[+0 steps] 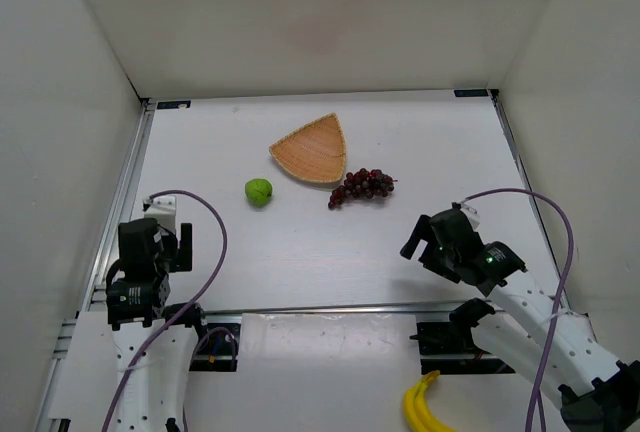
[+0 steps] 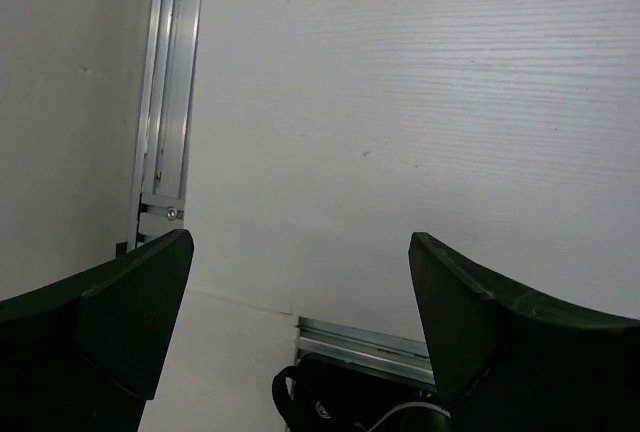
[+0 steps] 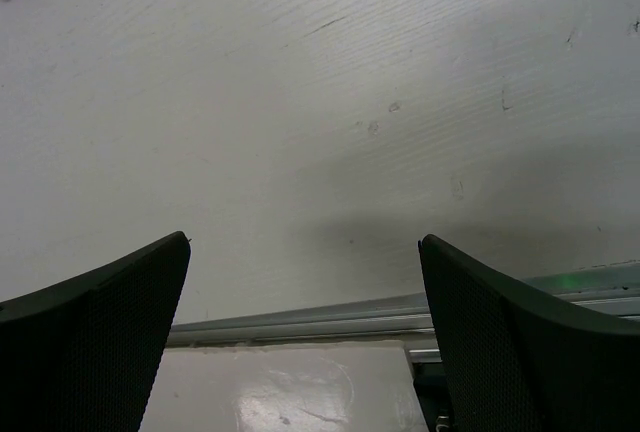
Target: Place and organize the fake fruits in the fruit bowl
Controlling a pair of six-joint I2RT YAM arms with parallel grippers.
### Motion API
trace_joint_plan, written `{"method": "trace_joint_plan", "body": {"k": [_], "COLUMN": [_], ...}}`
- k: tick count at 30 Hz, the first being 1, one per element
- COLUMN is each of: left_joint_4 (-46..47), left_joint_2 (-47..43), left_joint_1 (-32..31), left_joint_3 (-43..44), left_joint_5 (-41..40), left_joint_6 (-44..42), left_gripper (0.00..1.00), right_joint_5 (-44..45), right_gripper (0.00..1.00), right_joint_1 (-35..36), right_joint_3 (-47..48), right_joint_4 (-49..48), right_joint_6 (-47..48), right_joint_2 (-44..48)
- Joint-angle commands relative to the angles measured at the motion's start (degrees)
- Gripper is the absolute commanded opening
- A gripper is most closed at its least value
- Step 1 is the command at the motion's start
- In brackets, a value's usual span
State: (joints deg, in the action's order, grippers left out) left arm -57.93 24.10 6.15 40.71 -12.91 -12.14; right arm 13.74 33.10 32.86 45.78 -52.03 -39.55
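Note:
The left gripper should move outward and to the right in the top view, then down over the lime-green fruit (image 1: 259, 192), because that fruit is outside the bowl (image 1: 312, 148).
In the top view a tan woven wicker fruit bowl (image 1: 312, 148) lies on the white table at the back middle, and nothing lies in it. A bunch of dark red-purple grapes (image 1: 362, 187) lies just right of and below it. A lime-green round fruit (image 1: 259, 192) lies to its lower left. My left gripper (image 1: 158, 237) sits near the front left, open and empty (image 2: 300, 252). My right gripper (image 1: 428, 235) sits at the front right, open and empty (image 3: 305, 252). Both wrist views show bare table and metal rails; a dark blur at the right wrist view's top-left corner may be grapes.
A yellow banana (image 1: 425, 407) lies off the table by the right arm's base. White walls enclose the table on three sides. A metal rail (image 1: 125, 202) runs along the left edge and another (image 1: 330, 309) along the front.

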Motion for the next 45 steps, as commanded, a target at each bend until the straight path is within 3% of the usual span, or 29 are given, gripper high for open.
{"method": "trace_joint_plan", "body": {"k": [1, 3, 4, 5, 10, 13, 17, 20, 23, 32, 42, 45], "left_joint_4": [-0.8, -6.0, -11.6, -11.7, -10.2, -10.7, -9.0, -4.7, 1.5, 2.0, 1.5, 0.5], "left_joint_2": [-0.5, 1.6, 3.0, 4.6, 24.1, 35.4, 46.8, 54.8, 62.2, 83.3, 91.5, 92.5], "left_joint_1": [-0.2, -0.2, -0.2, -0.2, -0.2, -2.0, -15.1, -23.3, -26.1, -24.3, -21.9, -21.4], "left_joint_3": [0.6, 3.2, 7.8, 10.2, 24.9, 33.2, 42.3, 42.9, 42.3, 52.6, 52.1, 51.6], "left_joint_5": [3.0, 13.1, 23.2, 24.5, 20.7, 24.1, 23.8, 22.5, 19.7, 16.0, 20.2, 22.2], "left_joint_6": [-2.8, -12.1, -20.8, -21.6, -27.0, -26.2, -18.6, -16.7, -16.7, -11.7, -9.8, -9.8], "left_gripper": [1.00, 1.00, 1.00, 1.00, 1.00, 1.00, 1.00, 1.00, 1.00, 1.00, 1.00, 0.86], "right_joint_5": [2.1, 2.1, 2.1, 2.1, 3.9, 5.0, 4.4, 3.1, 2.4, 1.3, 0.7, 0.7], "right_gripper": [1.00, 1.00, 1.00, 1.00, 1.00, 1.00, 1.00, 1.00, 1.00, 1.00, 1.00, 1.00], "right_joint_1": [0.3, 0.3, 0.3, 0.3, 0.8, 1.5, 2.1, 2.1, 2.1, 2.1, 2.1, 1.6], "right_joint_3": [3.3, 4.2, 5.3, 5.8, 10.7, 16.2, 22.1, 26.4, 32.1, 40.5, 41.1, 41.6], "right_joint_4": [0.5, 0.5, 0.5, 0.5, -0.6, -0.6, -2.1, -3.3, -3.3, -2.7, -3.2, -3.2], "right_joint_6": [2.4, 3.9, 5.7, 6.8, 14.2, 17.2, 22.5, 25.7, 27.9, 30.1, 28.5, 28.5], "right_joint_2": [-0.8, -1.5, -2.9, -3.5, -11.2, -16.9, -23.1, -27.8, -32.9, -41.9, -44.4, -44.4]}}
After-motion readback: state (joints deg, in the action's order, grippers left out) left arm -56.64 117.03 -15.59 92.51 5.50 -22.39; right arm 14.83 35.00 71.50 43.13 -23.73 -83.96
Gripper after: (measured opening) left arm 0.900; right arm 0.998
